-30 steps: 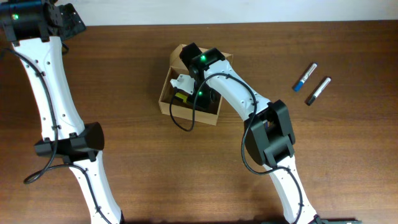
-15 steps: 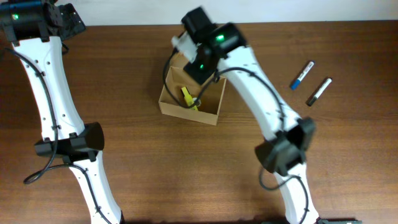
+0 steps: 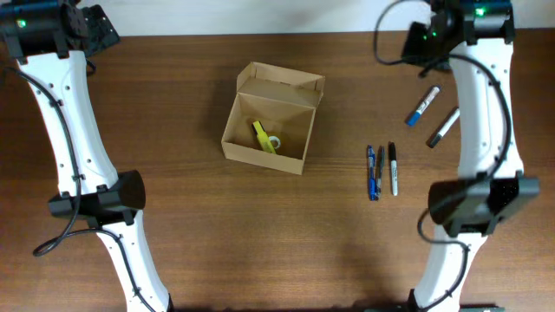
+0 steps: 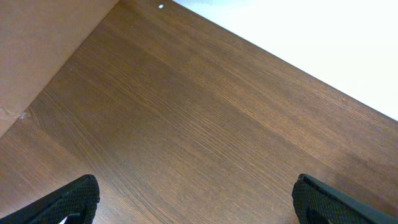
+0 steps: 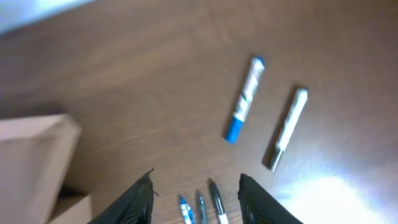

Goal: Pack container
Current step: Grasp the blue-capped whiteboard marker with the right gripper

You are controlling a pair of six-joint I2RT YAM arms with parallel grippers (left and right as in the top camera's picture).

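Note:
The blue-capped marker is outside the container and lies at a slant to my open fingers. My right gripper should next turn in line with it and go down onto the marker's white body [image 3: 424, 105] [image 5: 247, 96].
The tan cardboard container [image 3: 265, 152] stands open at mid-table, flap lid up at the back, with a yellow item [image 3: 263, 136] inside. Its corner shows in the right wrist view [image 5: 37, 155]. Three pens [image 3: 381, 171] lie side by side right of the box; they also show in the right wrist view [image 5: 202, 208]. A blue-capped marker [image 3: 424, 106] and a dark-capped marker [image 3: 443, 126] lie further right. My right gripper [image 5: 196, 199] is partly closed and empty, high at the back right [image 3: 425, 39]. My left gripper [image 4: 196, 202] is open and empty over bare table at the far left corner [image 3: 87, 26].
The wooden table's back edge [image 4: 280, 56] runs close to the left gripper. The two markers appear in the right wrist view, the blue-capped marker [image 5: 244, 99] and the dark-capped marker [image 5: 287, 127]. The arms' white links cross the left and right sides.
My right gripper has lifted out of the box and swung far to the back right. The yellow item stays in the box. The three pens have come into view.

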